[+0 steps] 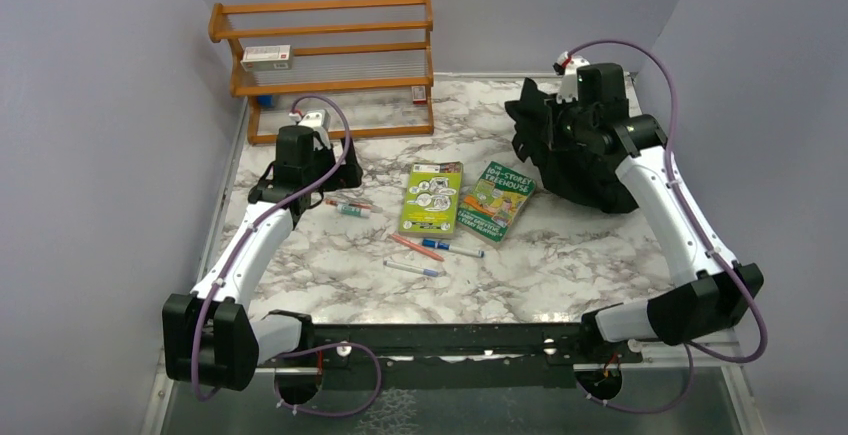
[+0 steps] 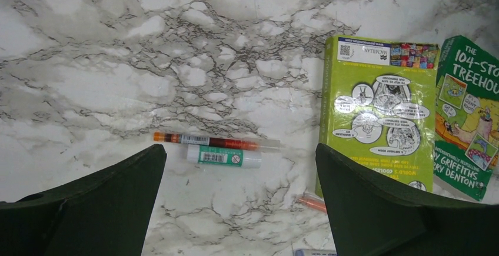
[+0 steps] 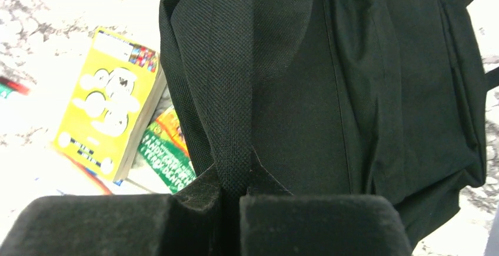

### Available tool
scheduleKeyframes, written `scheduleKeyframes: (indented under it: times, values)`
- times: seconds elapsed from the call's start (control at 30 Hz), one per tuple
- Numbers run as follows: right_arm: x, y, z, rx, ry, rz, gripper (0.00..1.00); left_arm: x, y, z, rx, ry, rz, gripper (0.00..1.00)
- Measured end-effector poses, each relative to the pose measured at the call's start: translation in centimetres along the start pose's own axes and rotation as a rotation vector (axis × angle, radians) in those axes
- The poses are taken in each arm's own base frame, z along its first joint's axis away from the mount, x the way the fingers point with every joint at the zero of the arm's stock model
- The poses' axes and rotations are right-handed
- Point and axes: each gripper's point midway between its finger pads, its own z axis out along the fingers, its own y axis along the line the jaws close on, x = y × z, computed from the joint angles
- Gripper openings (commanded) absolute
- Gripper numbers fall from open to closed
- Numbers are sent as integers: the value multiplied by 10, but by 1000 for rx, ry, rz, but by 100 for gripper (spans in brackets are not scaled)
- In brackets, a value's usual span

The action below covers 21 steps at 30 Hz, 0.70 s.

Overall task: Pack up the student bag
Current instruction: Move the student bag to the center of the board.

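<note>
My right gripper draws the fold of bag cloth back and toward the green Treehouse book (image 1: 496, 201) next, then opens, since the black bag (image 1: 570, 150) sits at the table's far side.
The black student bag (image 1: 570, 150) sits at the back right of the table and fills the right wrist view (image 3: 365, 91). My right gripper (image 3: 232, 179) is shut on a black fold of the bag's cloth; in the top view its fingers are hidden behind the bag. My left gripper (image 2: 240, 209) is open and empty above the table; it shows in the top view (image 1: 318, 187). Just ahead of it lie an orange pen (image 2: 206, 141) and a green-and-white glue stick (image 2: 223, 157). A lime-green book (image 1: 431, 198) and a green Treehouse book (image 1: 496, 201) lie mid-table.
Several more pens (image 1: 435, 248) lie in front of the books. A wooden rack (image 1: 330, 65) stands at the back left with a small box (image 1: 266, 54) on a shelf. Grey walls close in on both sides.
</note>
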Motion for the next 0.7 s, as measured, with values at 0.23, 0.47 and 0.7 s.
scheduleKeyframes:
  times: [0.23, 0.47, 0.7]
  values:
    - [31, 9, -12, -50, 26, 22, 1, -4, -16, 0, 86, -11, 4, 99]
    - [33, 30, -19, -178, -10, 28, 2, -9, -40, -2, 224, -23, 4, 99]
    - [55, 88, -16, -515, 18, 50, 57, -11, -50, -4, 280, -29, 4, 99]
